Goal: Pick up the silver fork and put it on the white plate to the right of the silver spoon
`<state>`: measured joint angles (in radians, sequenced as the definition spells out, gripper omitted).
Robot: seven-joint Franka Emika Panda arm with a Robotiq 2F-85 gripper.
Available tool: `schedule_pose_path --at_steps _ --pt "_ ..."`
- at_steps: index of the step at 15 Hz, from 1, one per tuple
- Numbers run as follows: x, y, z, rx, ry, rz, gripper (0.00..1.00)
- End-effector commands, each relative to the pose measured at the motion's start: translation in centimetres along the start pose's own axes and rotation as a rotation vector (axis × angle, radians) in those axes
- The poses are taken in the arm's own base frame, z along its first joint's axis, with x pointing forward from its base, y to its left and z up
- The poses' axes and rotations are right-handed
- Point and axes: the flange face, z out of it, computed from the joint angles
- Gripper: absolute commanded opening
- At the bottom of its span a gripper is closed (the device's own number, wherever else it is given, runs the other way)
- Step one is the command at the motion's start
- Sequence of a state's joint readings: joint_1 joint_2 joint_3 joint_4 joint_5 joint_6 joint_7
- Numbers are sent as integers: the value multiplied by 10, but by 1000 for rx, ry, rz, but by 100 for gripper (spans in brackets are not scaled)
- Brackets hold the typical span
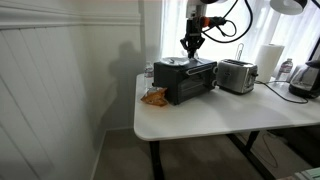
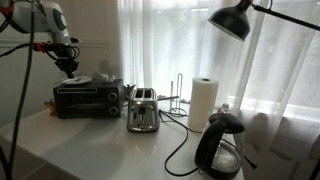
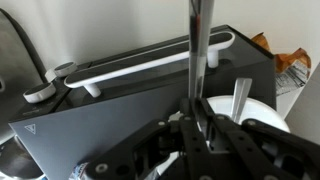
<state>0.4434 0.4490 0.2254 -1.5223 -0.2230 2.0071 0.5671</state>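
Note:
Next, my gripper shifts toward the bottom of the wrist view and down to release the fork on the plate (image 3: 265,112) beside the spoon, since the plate lies that way.
My gripper (image 3: 200,125) is shut on the silver fork (image 3: 197,50), whose thin handle sticks straight out past the fingers in the wrist view. The white plate (image 3: 265,112) lies just beneath and beside the fingers, with a silver spoon (image 3: 240,100) lying on it. In both exterior views the gripper (image 1: 192,45) (image 2: 68,66) hangs just above the top of the black toaster oven (image 1: 186,80) (image 2: 88,98). The plate lies there on top of the oven.
A silver toaster (image 1: 237,75) (image 2: 142,110) stands beside the oven. A white paper-towel roll (image 1: 270,60) (image 2: 203,100), a black kettle (image 2: 220,145) and a lamp (image 2: 235,20) are further along. An orange snack bag (image 1: 154,97) (image 3: 290,62) lies by the oven's front.

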Motion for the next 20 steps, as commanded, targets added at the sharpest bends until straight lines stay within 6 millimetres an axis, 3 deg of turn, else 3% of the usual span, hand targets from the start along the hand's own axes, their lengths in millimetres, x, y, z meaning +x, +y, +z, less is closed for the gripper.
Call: schedule_pose_path --at_steps 1,9,20 --pt "22 -12 3 21 -34 -38 3" --pt "53 -20 18 26 -42 -68 3" --pt "74 -28 31 9 -61 -75 3"
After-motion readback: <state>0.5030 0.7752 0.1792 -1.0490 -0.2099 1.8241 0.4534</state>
